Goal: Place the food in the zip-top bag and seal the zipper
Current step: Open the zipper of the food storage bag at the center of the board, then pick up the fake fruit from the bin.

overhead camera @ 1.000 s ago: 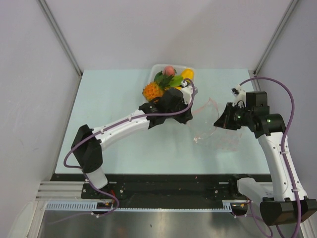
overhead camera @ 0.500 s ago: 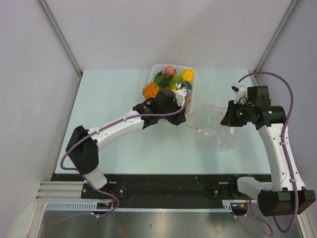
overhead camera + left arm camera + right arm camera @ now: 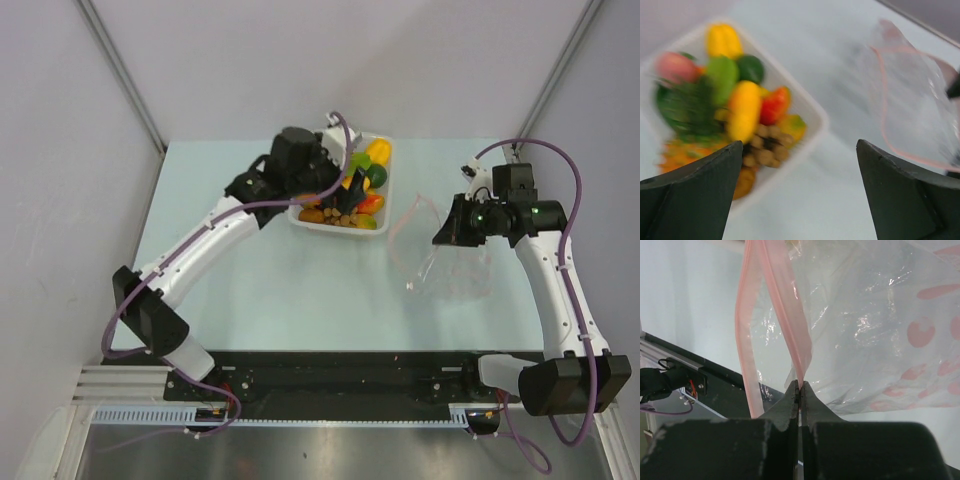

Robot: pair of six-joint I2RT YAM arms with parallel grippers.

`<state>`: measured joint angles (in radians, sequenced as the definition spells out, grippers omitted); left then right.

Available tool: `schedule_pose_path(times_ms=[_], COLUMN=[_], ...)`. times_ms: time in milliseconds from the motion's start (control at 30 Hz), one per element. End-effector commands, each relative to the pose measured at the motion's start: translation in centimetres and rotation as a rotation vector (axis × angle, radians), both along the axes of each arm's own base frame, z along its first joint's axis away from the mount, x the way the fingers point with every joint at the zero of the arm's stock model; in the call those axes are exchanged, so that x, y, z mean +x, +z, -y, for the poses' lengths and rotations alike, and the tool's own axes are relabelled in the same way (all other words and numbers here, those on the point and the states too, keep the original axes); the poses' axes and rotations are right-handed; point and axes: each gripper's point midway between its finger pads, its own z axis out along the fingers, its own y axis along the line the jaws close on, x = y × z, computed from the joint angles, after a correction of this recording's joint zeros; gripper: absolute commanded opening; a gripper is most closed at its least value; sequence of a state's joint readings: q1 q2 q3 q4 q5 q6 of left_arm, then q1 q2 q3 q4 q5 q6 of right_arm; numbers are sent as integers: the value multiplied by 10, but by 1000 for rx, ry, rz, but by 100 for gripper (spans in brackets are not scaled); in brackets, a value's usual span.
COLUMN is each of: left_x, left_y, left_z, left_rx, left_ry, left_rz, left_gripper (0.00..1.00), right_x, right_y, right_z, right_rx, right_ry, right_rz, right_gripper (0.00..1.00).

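Observation:
The orange pineapple lies uncovered on the pile. My left gripper will next lower and move outward onto the base of the pineapple's green top.
The food point(image 3: 368, 203) lies piled in a white tray point(image 3: 335, 228) at the back of the table. In the left wrist view I see a yellow mango point(image 3: 742, 110), a red-yellow piece point(image 3: 774, 105), a brown bunch point(image 3: 765, 147) and green pieces point(image 3: 722, 75), all blurred. My left gripper point(image 3: 800, 145) hangs open and empty above the tray's near corner point(image 3: 350, 185). The clear zip-top bag point(image 3: 445, 265) lies to the right with its mouth gaping. My right gripper point(image 3: 801, 385) is shut on one lip of the pink zipper point(image 3: 795, 335); the other lip hangs free.
The tray point(image 3: 810, 107) sits close to the bag point(image 3: 910, 100), with a strip of bare table between them. Grey walls close in the table at the back and sides. A black rail point(image 3: 350, 375) runs along the near edge.
My left gripper opened, let go of the bag's mouth and swung back and left over the tray. The right gripper stayed shut on the zipper and shifted slightly.

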<state>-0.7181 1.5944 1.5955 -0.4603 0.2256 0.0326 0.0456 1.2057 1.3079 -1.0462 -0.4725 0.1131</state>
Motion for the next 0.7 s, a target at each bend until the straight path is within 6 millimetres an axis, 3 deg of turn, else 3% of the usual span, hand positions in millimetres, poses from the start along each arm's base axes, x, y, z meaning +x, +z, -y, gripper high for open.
schedule_pose_path(times_ms=[0, 67, 100, 133, 167, 200, 233, 333, 500, 633, 667], left_x=[54, 77, 91, 104, 112, 123, 131, 151, 156, 166, 172], left_y=[52, 62, 45, 59, 57, 29, 44, 27, 9, -15, -30], left_z=[-40, -54, -56, -65, -67, -66, -68, -67, -54, -51, -52], left_rx=[82, 111, 157, 154, 166, 219, 223, 270, 290, 306, 331], left_ry=[121, 170, 189, 214, 221, 214, 222, 235, 168, 190, 203], left_rz=[231, 279, 248, 273, 266, 209, 244, 215, 180, 143, 125], left_gripper=[100, 100, 100, 100, 100, 99, 97, 98, 99, 99, 99], right_x=[10, 10, 10, 9, 9, 9, 9, 7, 6, 4, 5], right_y=[21, 20, 20, 20, 19, 18, 18, 17, 14, 13, 14], right_z=[-5, -5, -5, -6, -6, -6, -5, -4, -3, -4, -4], right_rx=[40, 42, 44, 46, 47, 46, 45, 43, 47, 54, 56], right_ry=[-3, -5, -5, -3, -6, -3, -4, -5, -11, -9, -8], right_rz=[67, 64, 66, 65, 63, 62, 61, 57, 52, 41, 43], right_gripper=[0, 0, 0, 0, 0, 0, 0, 0, 0, 0, 0])
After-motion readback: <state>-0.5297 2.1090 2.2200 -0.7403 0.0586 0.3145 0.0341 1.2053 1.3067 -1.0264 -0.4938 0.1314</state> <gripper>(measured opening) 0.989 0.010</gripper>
